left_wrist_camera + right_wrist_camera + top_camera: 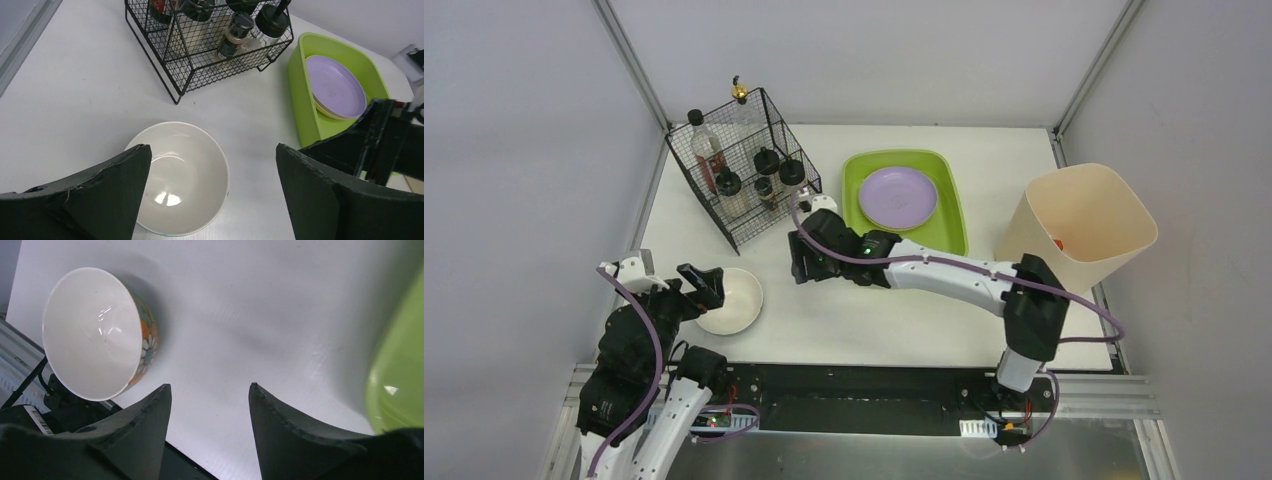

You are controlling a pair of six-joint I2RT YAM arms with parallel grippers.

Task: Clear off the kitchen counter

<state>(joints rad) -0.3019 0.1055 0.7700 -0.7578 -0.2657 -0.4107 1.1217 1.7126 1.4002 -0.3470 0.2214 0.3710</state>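
The bowl stands below my right gripper and to its left in the top view, so I will move my right gripper that way and down onto the bowl's nearest rim (761,298) (141,344).
A white bowl (732,301) with an orange flower pattern outside stands upright on the white kitchen counter (874,310), near its front left corner. My left gripper (707,285) is open and hovers over the bowl's left rim. In the left wrist view the bowl (177,177) lies below and between the spread fingers of that gripper (212,149), untouched. My right gripper (797,264) is open and empty above the bare counter, right of the bowl. The right wrist view shows the bowl (92,332) up and left of that gripper (210,385).
A black wire rack (739,170) with several bottles stands at the back left. A lime-green tray (954,215) holds a purple plate (897,197) at the back middle. A tall beige bin (1079,225) stands at the right edge.
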